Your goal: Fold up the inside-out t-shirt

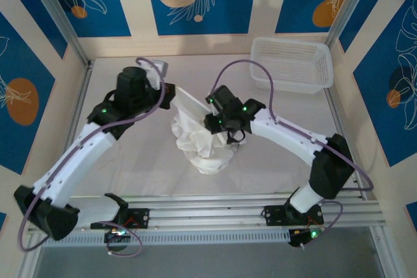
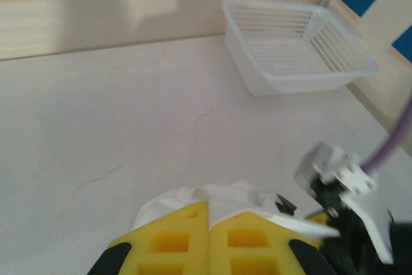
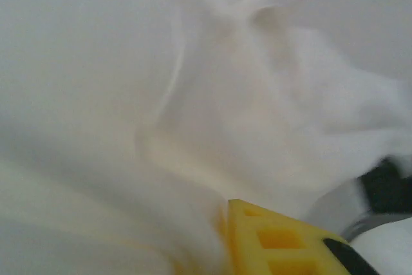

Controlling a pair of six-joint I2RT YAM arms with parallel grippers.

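My left gripper holds the strip's end. Next it will pull that end back over the bare tabletop beside the crumpled heap and let go of it there.
The inside-out t-shirt (image 1: 205, 146) is a crumpled white heap at mid-table, with one edge pulled up into a taut strip between my two grippers. My left gripper (image 1: 171, 93) holds the strip's far-left end. In the left wrist view its yellow fingers (image 2: 174, 239) are pressed together, with white shirt cloth (image 2: 225, 198) pinched at the tips (image 2: 209, 205). My right gripper (image 1: 215, 112) is against the strip's right end, above the heap. In the right wrist view one yellow finger (image 3: 270, 239) shows and shirt cloth (image 3: 193, 127) drapes over the other, hiding the gap.
A white plastic mesh basket (image 1: 293, 63) stands at the back right, also seen in the left wrist view as the basket (image 2: 296, 49). Aluminium frame posts and rails border the white table (image 1: 130, 167). Bare tabletop lies on both sides of the heap.
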